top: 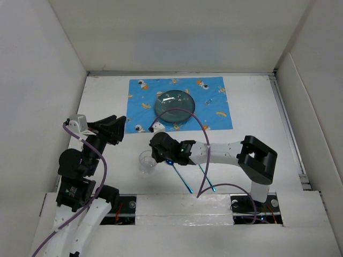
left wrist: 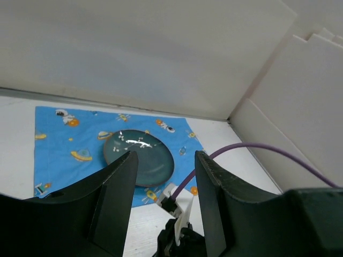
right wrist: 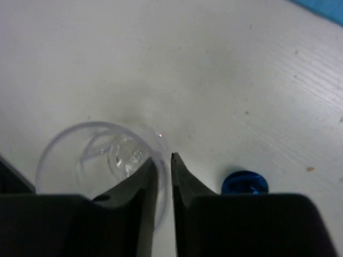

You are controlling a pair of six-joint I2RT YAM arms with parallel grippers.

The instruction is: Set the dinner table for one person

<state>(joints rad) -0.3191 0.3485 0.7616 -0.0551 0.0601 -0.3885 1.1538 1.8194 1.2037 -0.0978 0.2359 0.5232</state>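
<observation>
My right gripper should lift the cup point(top: 144, 165) outward, to the right in the top view, to the free far corner of the mat. Then it should lower the cup and let go of it.
The white dinner table point(top: 252, 107) carries a blue placemat point(top: 214, 91) with a dark teal plate point(top: 174, 107) on it. A clear plastic cup point(top: 144, 165) is held upright above the table in front of the mat. My right gripper point(top: 157, 155) is shut on the cup's rim; in the right wrist view point(right wrist: 163, 160) one finger is inside the cup point(right wrist: 91, 155) and one outside. My left gripper point(top: 119, 129) is open and empty, raised at the left, and in its own view point(left wrist: 165, 156) it faces the plate point(left wrist: 138, 158).
Two blue utensils point(top: 183, 180) point(top: 206, 176) lie on the table under my right arm; the end of one shows in the right wrist view point(right wrist: 244, 183). White walls enclose the table on the far, left and right sides. A purple cable point(top: 201, 134) arcs over the mat.
</observation>
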